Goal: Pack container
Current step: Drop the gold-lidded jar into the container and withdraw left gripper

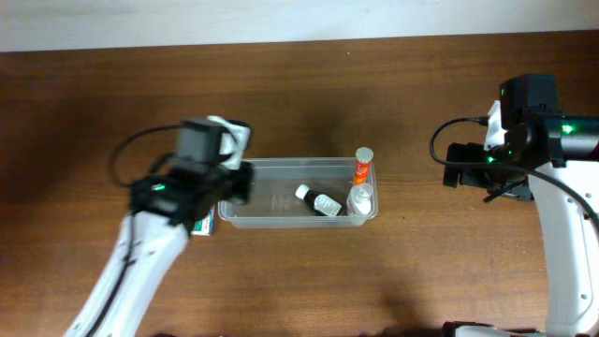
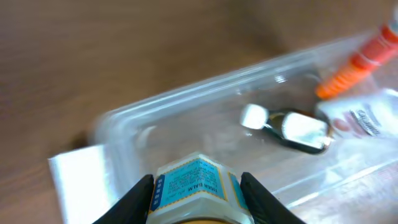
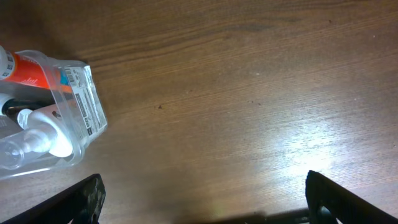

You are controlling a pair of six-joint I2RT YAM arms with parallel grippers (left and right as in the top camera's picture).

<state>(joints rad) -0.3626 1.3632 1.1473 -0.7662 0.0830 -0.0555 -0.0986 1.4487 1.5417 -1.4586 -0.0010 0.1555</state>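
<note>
I will next lower my left gripper into the container (image 1: 281,168) and move it toward the dark bottle's white cap. The container's bare bottom beside the cap leaves room for the jar.
The clear plastic container (image 1: 281,168) lies at the table's middle. Inside, at its right end, are an orange tube (image 1: 361,169), a small dark bottle with a white cap (image 1: 318,200) and a white bottle with a clear cap (image 1: 360,199). My left gripper (image 1: 232,178) is over the container's left end, shut on a jar with a blue label (image 2: 198,186). The left wrist view shows the container (image 2: 186,99), the dark bottle (image 2: 292,127) and the orange tube (image 2: 357,62) below. My right gripper (image 3: 205,193) is open and empty over bare table, to the right of the container (image 3: 87,109).
A white-and-green carton box (image 1: 204,225) lies on the table beside the container's left end, partly under my left arm; it shows as a white edge in the left wrist view (image 2: 81,186). The right arm's forearm, wrist and cables (image 1: 552,187) are at the far right.
</note>
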